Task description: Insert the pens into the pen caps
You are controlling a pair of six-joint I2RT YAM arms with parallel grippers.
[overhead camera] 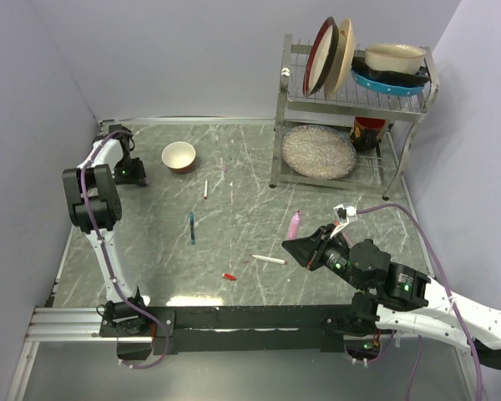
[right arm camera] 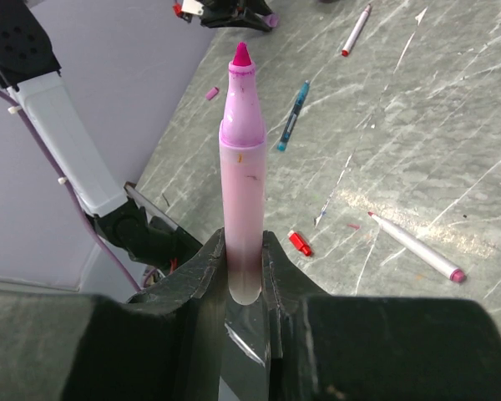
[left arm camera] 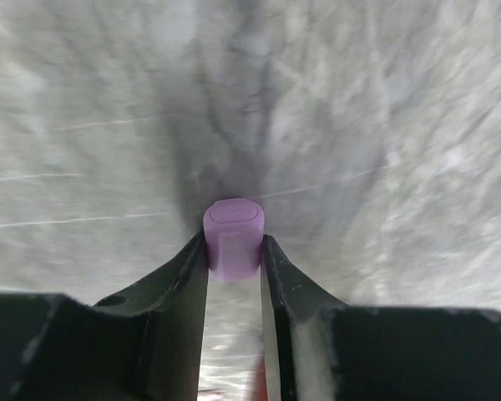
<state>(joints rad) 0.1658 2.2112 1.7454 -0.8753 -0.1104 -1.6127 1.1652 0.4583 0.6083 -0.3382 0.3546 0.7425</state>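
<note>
I need to lift my left gripper, move its cap back and onto the thick pink pen's bare magenta tip (overhead camera: pixel 297 212), and let go of the cap, because that tip is uncovered.
My left gripper (left arm camera: pixel 234 244) is shut on a lilac-pink pen cap (left arm camera: pixel 232 221) and holds it just above the table; in the top view it sits (overhead camera: pixel 134 172) at the far left beside the bowl. My right gripper (right arm camera: pixel 244 244) is shut on the base of a thick pink pen (right arm camera: pixel 241 175), whose bare magenta tip points away; it shows in the top view (overhead camera: pixel 295 222). A red cap (right arm camera: pixel 300 243) lies on the table (overhead camera: pixel 229 276). A white pen (overhead camera: pixel 268 259) lies near it. A teal-blue piece (overhead camera: pixel 191 227) and another white pen (overhead camera: pixel 206 188) lie further left.
A cream bowl (overhead camera: pixel 179 156) stands at the back left. A metal dish rack (overhead camera: pixel 351 104) with plates and bowls fills the back right, with a round glittery plate (overhead camera: pixel 318 151) beneath. Walls close in on the left and right.
</note>
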